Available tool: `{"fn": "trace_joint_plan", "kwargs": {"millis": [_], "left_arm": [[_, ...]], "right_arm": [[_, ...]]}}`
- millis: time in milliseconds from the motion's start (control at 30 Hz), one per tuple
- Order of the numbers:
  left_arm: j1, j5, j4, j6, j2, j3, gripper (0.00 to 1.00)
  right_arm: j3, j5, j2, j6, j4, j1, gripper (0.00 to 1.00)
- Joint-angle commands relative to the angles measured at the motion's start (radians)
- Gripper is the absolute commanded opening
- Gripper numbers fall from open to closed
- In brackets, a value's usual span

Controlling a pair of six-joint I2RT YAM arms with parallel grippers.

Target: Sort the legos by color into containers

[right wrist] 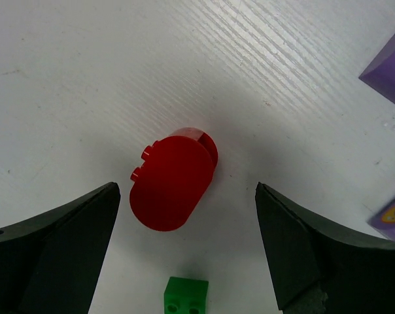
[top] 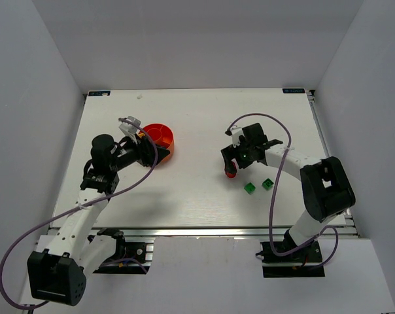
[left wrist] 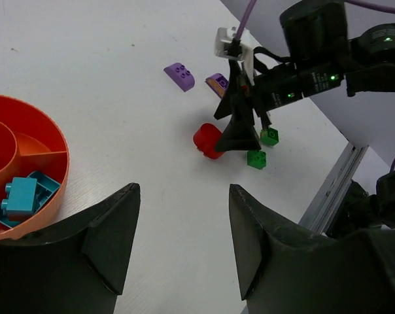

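Observation:
I need to lower my right gripper around the red lego, which is between the open fingers. Then I will close on its studded side and the side across from it.
The round orange dish stands left of centre, and two teal-blue legos lie in one of its wedge sections. My left gripper hovers at the dish's near right edge, open and empty. My right gripper is open and poised low over a rounded red lego, which lies on the table just ahead of the open fingers. Two green legos lie just right of it. Two purple legos lie beyond the red one.
One green lego lies close under the right wrist. Purple pieces sit at that view's right edge. The table's metal rail runs along the near edge. White walls enclose the table on three sides.

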Motion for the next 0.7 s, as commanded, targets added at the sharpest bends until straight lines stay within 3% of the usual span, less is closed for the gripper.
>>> {"fn": "trace_joint_plan", "kwargs": {"millis": [0,267,467,667], "left_arm": [[0.000,0.021,0.013,0.015,-0.027,0.008,0.67],[0.000,0.040,0.047,-0.020,-0.014,-0.006,0.68],[-0.009,0.089,0.179,-0.152,0.045,-0.043,0.70],[-0.018,0.112,0.311,-0.337,0.084,-0.106,0.71]], "right_arm": [[0.028,0.055,0.022,0.081,0.073,0.022,0.89],[0.036,0.124,0.071,0.124,0.095,0.050,0.88],[0.009,0.134,0.076,0.122,0.093,0.062,0.78],[-0.004,0.129,0.076,0.107,0.095,0.076,0.62]]}}
